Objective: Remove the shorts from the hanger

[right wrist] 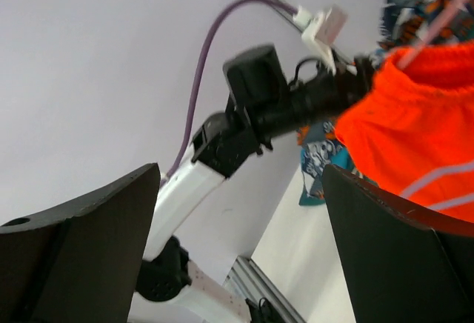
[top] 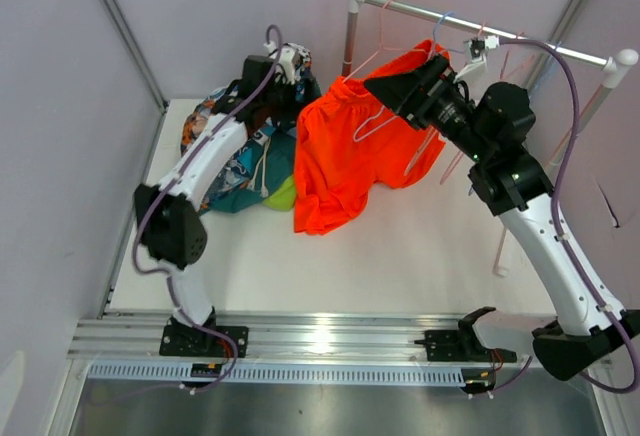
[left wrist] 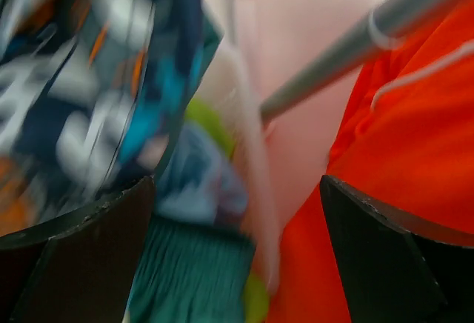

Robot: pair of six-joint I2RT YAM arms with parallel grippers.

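Note:
The sloping arm of the pink hanger is bare above the orange waistband. I will next swing my right gripper left in the top view, onto that arm.
The bright orange shorts hang on a pink wire hanger from the grey rail, with their lower end on the table. My right gripper is open beside their waistband, holding nothing; its view shows the orange shorts at the right. My left gripper is open and empty above a pile at the back left. The pile holds the printed shorts, dark teal shorts, light blue shorts and lime green shorts. The left wrist view is blurred; orange fabric fills its right side.
Several empty pink hangers hang from the rail behind my right arm. White posts carry the rail at both ends. Grey walls close in the table at the back and sides.

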